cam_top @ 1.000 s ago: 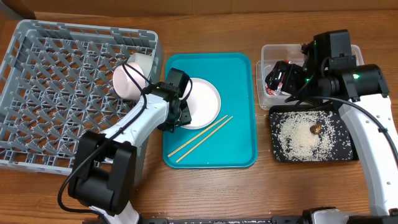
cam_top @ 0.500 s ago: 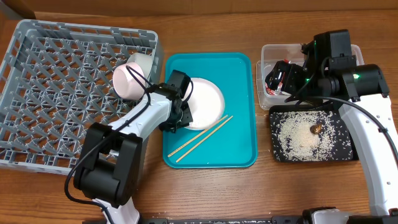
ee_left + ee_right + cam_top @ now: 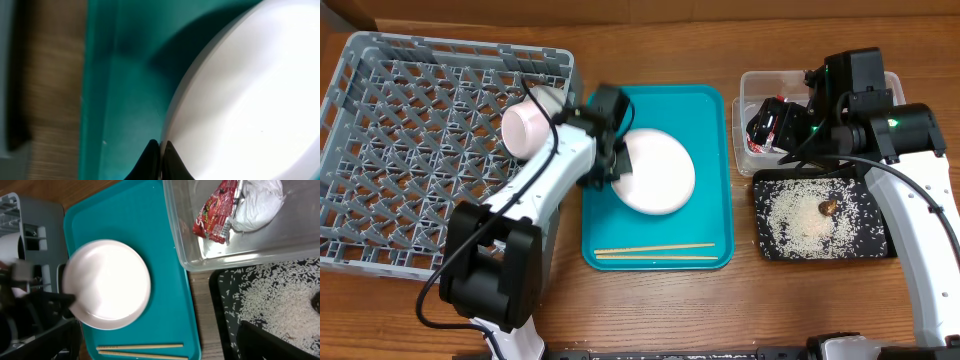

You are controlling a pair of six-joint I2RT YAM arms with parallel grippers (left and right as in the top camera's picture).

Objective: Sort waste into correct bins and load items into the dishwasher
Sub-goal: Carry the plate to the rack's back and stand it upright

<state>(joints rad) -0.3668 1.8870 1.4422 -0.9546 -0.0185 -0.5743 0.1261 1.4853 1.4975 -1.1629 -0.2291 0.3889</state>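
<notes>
The rack's far slots are to the left of my left gripper in the overhead view, so next I need to lift that gripper past the bowl and release the plate (image 3: 660,172) in them.
My left gripper (image 3: 618,168) is shut on the left rim of the round white plate (image 3: 660,172), which it holds tilted above the teal tray (image 3: 710,120). In the left wrist view the fingertips (image 3: 160,148) pinch the plate's edge (image 3: 240,100). The chopsticks (image 3: 655,251) lie side by side along the tray's front edge. My right gripper (image 3: 772,124) hangs open and empty over the clear tub (image 3: 752,82). The tub holds the red wrapper (image 3: 216,212) and the white tissue (image 3: 257,202). Rice (image 3: 795,222) and a brown bit (image 3: 828,207) lie in the black tray (image 3: 878,245).
The grey dish rack (image 3: 410,160) fills the left of the table. A white bowl (image 3: 526,130) lies on its side in the rack's right part, with another white piece (image 3: 550,98) behind it. The rack's right wall stands close to the teal tray.
The left gripper has lifted the plate by its rim and tipped and carried it to the right. The chopsticks went from lying diagonally to lying along the tray's front edge. The right arm has not moved.
</notes>
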